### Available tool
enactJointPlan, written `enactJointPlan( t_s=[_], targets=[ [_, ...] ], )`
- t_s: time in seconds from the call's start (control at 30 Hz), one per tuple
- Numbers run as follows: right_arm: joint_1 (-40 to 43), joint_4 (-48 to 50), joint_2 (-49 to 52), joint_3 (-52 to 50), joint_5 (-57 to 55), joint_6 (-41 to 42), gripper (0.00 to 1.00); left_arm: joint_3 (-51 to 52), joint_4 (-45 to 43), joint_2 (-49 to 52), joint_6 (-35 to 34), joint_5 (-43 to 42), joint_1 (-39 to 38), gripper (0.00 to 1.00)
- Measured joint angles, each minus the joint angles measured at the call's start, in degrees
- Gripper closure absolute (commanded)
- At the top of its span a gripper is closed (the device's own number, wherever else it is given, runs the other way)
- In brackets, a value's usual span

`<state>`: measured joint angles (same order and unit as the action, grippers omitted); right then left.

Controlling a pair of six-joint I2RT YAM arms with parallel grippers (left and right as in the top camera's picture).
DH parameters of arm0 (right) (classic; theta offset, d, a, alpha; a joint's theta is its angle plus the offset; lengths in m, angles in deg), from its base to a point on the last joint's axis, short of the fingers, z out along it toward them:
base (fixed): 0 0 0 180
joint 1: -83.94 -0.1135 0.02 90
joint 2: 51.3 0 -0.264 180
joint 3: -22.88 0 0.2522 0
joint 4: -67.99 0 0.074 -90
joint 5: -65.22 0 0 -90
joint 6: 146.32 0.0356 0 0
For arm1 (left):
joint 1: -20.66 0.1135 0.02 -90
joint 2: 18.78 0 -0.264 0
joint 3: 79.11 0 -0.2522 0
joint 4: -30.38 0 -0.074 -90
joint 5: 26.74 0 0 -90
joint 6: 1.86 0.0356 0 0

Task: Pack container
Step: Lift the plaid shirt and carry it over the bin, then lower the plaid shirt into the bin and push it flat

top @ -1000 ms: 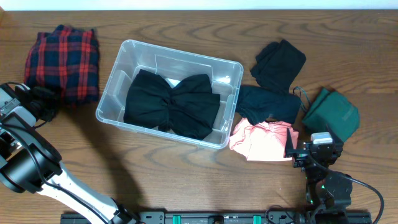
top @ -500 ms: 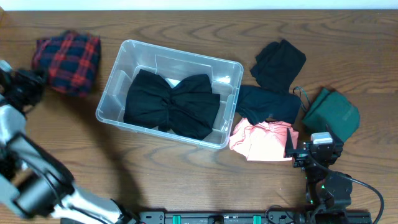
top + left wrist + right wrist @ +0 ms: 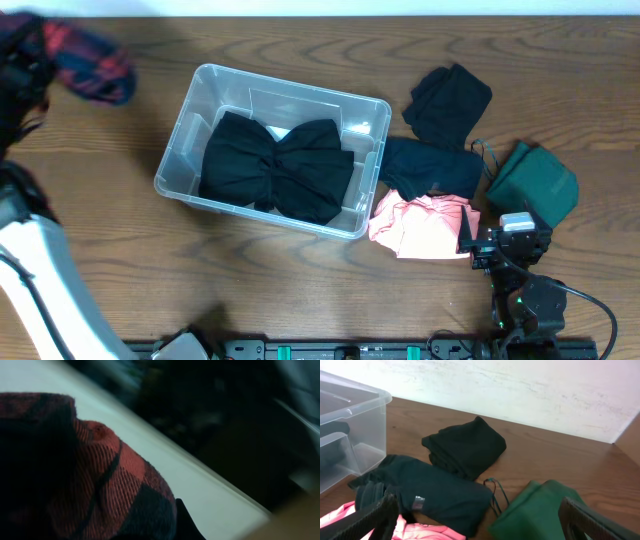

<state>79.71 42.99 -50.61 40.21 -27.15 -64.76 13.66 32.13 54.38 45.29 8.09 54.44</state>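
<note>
The plaid garment is still hanging outside the container, so I will next move my left gripper to the right in the overhead view, then down into the container's nearest end to release it.
The clear container stands left of the table's middle, with a black garment lying inside it. My left gripper is lifted at the far back left and is shut on a red and black plaid garment, which hangs blurred above the table. In the left wrist view the plaid cloth fills the left side and hides the jaws. My right gripper is open and empty at the front right; in its wrist view it faces the loose clothes. The container's corner shows at the left of that view.
Right of the container lie a black garment, a dark navy garment, a pink garment and a green garment. A white wall borders the table's far edge.
My left gripper has lifted the plaid garment off the table and carried it up and toward the back left. The right arm and the other clothes have not moved.
</note>
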Motion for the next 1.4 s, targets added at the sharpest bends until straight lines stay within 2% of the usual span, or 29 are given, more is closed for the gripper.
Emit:
enactJointPlan(
  t_s=[0.1,0.2,0.33,0.5,0.63,0.77,0.93,1.1,1.23,1.4],
  targets=[
    [0.0,0.0,0.0,0.0,0.0,0.0,0.01,0.0,-1.1,-2.4,-1.2,-0.5,-8.3,0.94],
    [0.0,0.0,0.0,0.0,0.0,0.0,0.01,0.0,1.6,-2.9,-0.2,-2.0,-16.4,0.94],
    [0.0,0.1,0.0,0.0,0.0,0.0,0.01,-0.2,14.9,-0.5,5.5,-3.4,-26.1,0.94],
    [0.0,0.0,0.0,0.0,0.0,0.0,0.01,0.5,34.0,4.9,14.1,-1.2,-33.2,0.94],
    [0.0,0.0,0.0,0.0,0.0,0.0,0.01,1.8,50.4,8.8,19.6,6.4,-35.0,0.94],
    [0.0,0.0,0.0,0.0,0.0,0.0,0.01,1.9,58.9,12.1,23.9,13.9,-34.5,0.94],
    [0.0,0.0,0.0,0.0,0.0,0.0,0.01,1.9,61.4,15.6,26.8,25.0,-33.7,0.94],
    [0.0,0.0,0.0,0.0,0.0,0.0,0.01,1.9,61.0,17.3,26.4,38.6,-32.7,0.94],
    [0.0,0.0,0.0,0.0,0.0,0.0,0.01,1.9,55.0,17.5,26.1,46.6,-31.1,0.94],
    [0.0,0.0,0.0,0.0,0.0,0.0,0.01,1.9,47.8,17.5,26.2,50.7,-29.6,0.92]
  ],
)
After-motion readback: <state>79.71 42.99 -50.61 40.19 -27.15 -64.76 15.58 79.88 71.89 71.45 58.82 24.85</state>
